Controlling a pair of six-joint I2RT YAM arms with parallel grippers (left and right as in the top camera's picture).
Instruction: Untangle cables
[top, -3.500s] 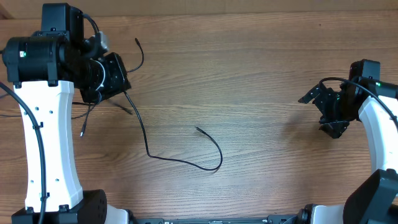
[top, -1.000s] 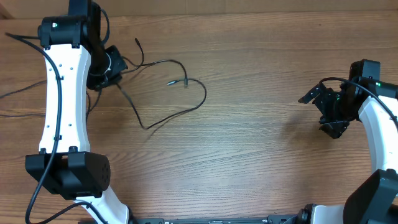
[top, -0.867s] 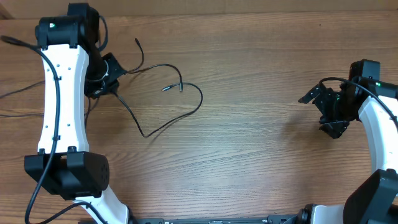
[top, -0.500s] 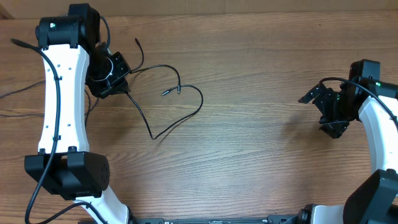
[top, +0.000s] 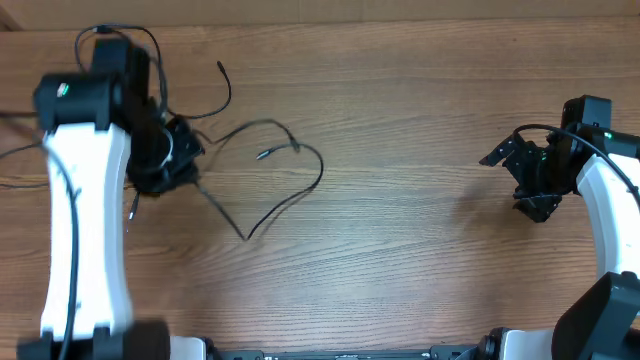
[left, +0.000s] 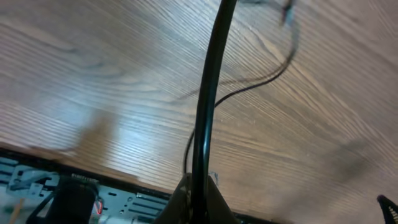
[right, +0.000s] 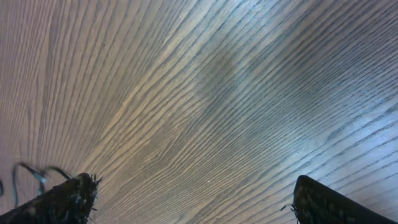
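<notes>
Next, my left gripper carries the cable down and to the left in the overhead view to bare wood beside the strands, then lowers and releases it.
A thin black cable (top: 300, 190) loops over the left half of the wooden table, its plug end (top: 266, 153) lying near the middle of the loop. My left gripper (top: 165, 160) is shut on this cable at the far left; in the left wrist view the cable (left: 208, 99) runs straight up from between the closed fingers (left: 199, 199). More black cable strands (top: 222, 85) lie behind the left arm. My right gripper (top: 535, 185) is at the far right, open and empty, with bare wood between its fingers (right: 193, 199).
The left arm (top: 85, 230) covers the table's left edge. The front rail of the table shows in the left wrist view (left: 93, 193). A distant bit of cable (right: 31, 171) shows at the left of the right wrist view.
My left arm has swung outward and toward the front, dragging the held cable; the loop shifted and reshaped a little. The right arm has not moved.
</notes>
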